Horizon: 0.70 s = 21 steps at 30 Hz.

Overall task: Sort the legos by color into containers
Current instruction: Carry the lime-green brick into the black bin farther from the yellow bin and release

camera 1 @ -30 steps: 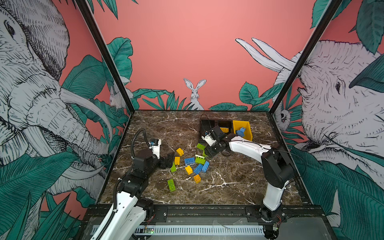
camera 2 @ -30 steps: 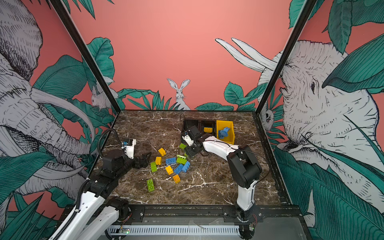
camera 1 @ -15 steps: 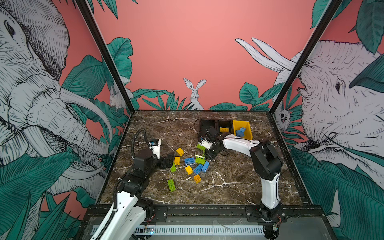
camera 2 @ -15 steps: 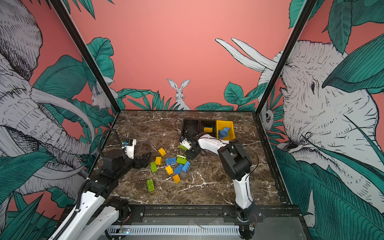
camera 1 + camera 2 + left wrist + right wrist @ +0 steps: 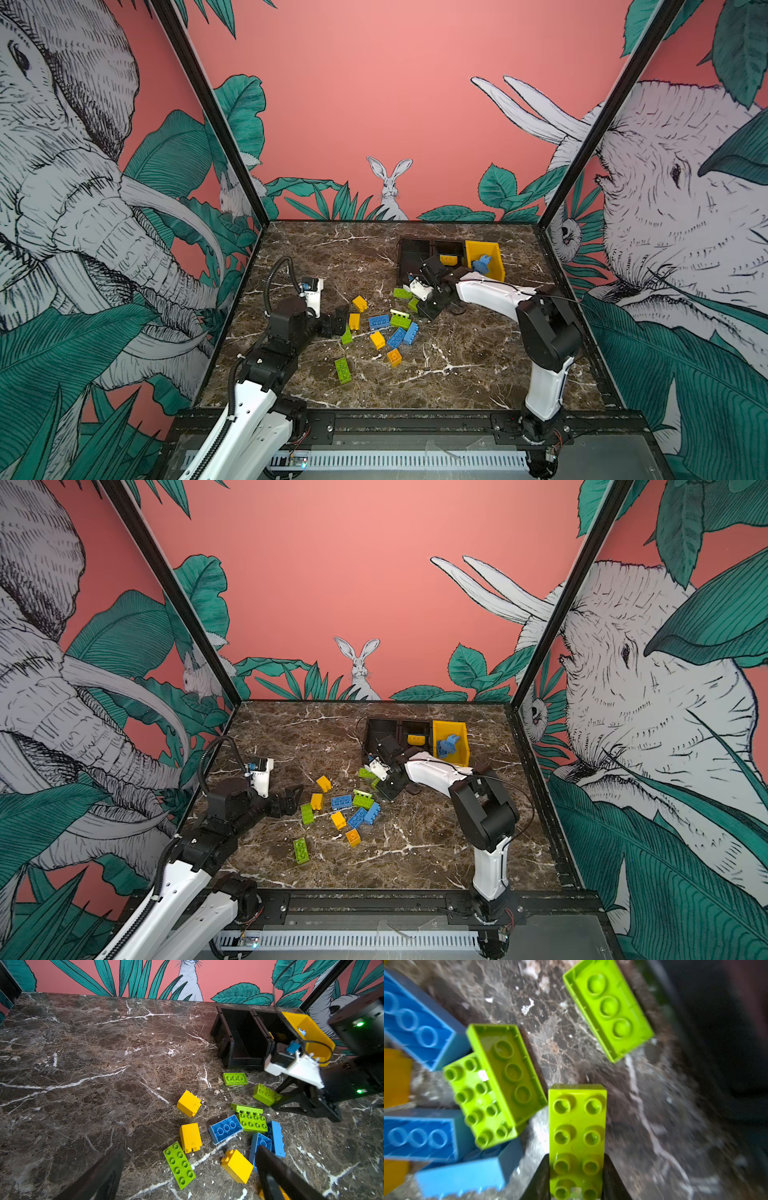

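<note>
The lime green brick will go up and outward next in my right gripper, over the empty black bin [image 5: 414,256], to be released there. The other bins hold yellow and blue.
Lime green, yellow and blue legos [image 5: 386,328] [image 5: 349,808] lie scattered mid-table. My right gripper [image 5: 576,1176] is shut on a lime green 2x4 brick [image 5: 577,1136], one black finger [image 5: 542,1178] against each long side. In both top views that gripper [image 5: 419,305] [image 5: 381,785] is low at the pile's far right edge, in front of the containers: two joined black bins [image 5: 415,249] [image 5: 380,729] and a yellow bin [image 5: 494,259] [image 5: 461,746]. My left gripper [image 5: 338,320] [image 5: 189,1159] stands open at the pile's left, holding nothing, with a green brick [image 5: 179,1164] between its fingers' lines.
A yellow brick [image 5: 448,259] lies in the middle black bin and blue bricks [image 5: 482,264] in the yellow bin. Three more green bricks [image 5: 608,1007] [image 5: 506,1070] and blue ones [image 5: 421,1020] lie close to the held brick. The enclosure walls ring the marble table [image 5: 478,374].
The right jaws have closed onto the lime green brick, and the right arm's elbow has shifted. The left arm has not moved.
</note>
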Each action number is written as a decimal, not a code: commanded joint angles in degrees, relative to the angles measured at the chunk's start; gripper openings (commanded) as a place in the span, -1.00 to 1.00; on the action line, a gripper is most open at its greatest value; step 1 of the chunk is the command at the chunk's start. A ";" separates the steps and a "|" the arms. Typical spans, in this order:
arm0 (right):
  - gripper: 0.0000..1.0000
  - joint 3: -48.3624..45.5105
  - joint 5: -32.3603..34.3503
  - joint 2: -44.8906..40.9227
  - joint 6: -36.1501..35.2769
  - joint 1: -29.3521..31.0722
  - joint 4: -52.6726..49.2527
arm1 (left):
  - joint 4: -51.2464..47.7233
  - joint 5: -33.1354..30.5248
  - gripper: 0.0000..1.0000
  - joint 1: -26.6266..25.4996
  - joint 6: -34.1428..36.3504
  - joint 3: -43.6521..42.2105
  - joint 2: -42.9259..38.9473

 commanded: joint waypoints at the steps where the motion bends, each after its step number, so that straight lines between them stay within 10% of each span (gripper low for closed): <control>1: -0.54 -0.83 -1.98 -5.99 4.43 -2.21 2.38 | 0.28 -0.48 0.98 -0.13 0.03 -0.57 -0.12; 21: -0.56 29.13 10.09 16.13 14.52 -6.35 4.17 | 2.11 1.70 0.98 -0.18 -1.36 -2.36 -0.55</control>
